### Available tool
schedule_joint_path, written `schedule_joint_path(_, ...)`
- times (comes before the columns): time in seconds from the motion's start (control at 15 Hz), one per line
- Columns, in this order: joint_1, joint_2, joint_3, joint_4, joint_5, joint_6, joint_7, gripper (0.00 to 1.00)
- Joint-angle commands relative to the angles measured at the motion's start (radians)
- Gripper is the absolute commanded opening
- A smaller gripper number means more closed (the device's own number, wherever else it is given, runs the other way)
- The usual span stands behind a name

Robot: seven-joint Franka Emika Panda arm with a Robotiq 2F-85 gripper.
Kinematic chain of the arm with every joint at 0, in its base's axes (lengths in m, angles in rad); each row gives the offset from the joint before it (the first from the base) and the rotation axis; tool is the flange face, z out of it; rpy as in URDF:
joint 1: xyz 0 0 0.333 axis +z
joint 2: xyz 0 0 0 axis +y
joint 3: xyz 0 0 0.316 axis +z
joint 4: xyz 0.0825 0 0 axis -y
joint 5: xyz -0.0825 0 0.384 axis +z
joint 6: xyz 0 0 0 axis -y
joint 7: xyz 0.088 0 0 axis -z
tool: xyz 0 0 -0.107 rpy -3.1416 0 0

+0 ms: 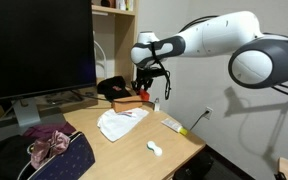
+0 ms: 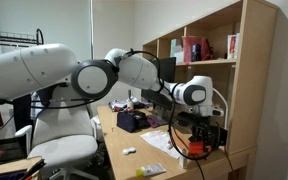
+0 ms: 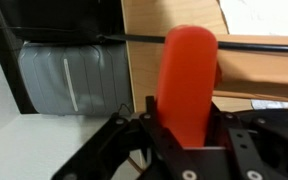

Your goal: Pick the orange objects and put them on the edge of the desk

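My gripper moves down a little next, then lets go of the chunky orange object onto the tan desk's far edge just below its fingertips.
My gripper (image 3: pixel 184 128) is shut on a chunky orange object (image 3: pixel 187 80), which stands up between the fingers in the wrist view. In both exterior views the gripper (image 1: pixel 144 88) (image 2: pixel 196 138) hangs low over the far edge of the tan desk (image 1: pixel 179 148), near the wall, with the orange object (image 1: pixel 131 100) (image 2: pixel 193 151) at its tips. A small white tube with red markings (image 1: pixel 135 113) lies on the white cloth (image 1: pixel 117 124). The desk's wood (image 3: pixel 149 40) shows behind the held piece.
A large black monitor (image 1: pixel 39 45) stands at the desk's back. A black object (image 1: pixel 112 87), a white tube with a yellow tip (image 1: pixel 174 125) and a small white dumbbell piece (image 1: pixel 154 149) lie around the cloth. A wooden shelf unit (image 2: pixel 219 70) stands beside the desk. A grey case (image 3: pixel 69 75) sits below the edge.
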Motion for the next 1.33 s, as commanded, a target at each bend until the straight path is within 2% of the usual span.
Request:
schedule_joint_path(0.0, -0.009, 0.064, 0.012, 0.088, 0.002, -0.007, -0.041, 0.21)
schedule_joint_path(0.8, -0.042, 0.081, 0.011, 0.125, 0.007, -0.004, -0.041, 0.21)
schedule_joint_path(1.27, -0.026, 0.109, 0.012, 0.149, -0.003, -0.032, -0.059, 0.21)
